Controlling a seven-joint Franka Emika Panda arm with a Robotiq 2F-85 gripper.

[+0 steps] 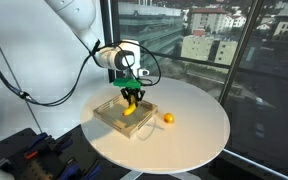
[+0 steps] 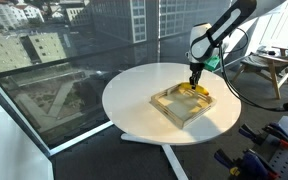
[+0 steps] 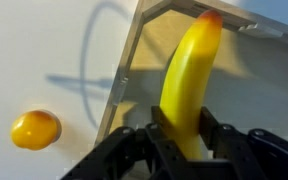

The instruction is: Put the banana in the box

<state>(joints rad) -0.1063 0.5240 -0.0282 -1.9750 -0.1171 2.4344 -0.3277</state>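
Observation:
My gripper is holding the banana, and the banana is already over the box but still above its bottom [image 1: 115, 113] [image 3: 248, 92], so next I will lower it a little and then open.
My gripper [image 3: 184, 125] is shut on the yellow banana [image 3: 189, 75], which sticks out past the fingers over the tan box [image 3: 134, 60]. In both exterior views the gripper [image 1: 132, 96] [image 2: 197, 80] hangs low over the box [image 1: 109, 118] [image 2: 174, 110], with the banana [image 1: 130, 109] [image 2: 196, 90] just above or at the box floor near one wall. I cannot tell whether the banana touches the floor.
A small round orange fruit [image 1: 168, 118] [image 3: 35, 129] lies on the white round table [image 1: 194, 130] [image 2: 134, 85] just outside the box. Windows stand close behind the table. A dark stand with clutter [image 1: 34, 155] is beside the table edge.

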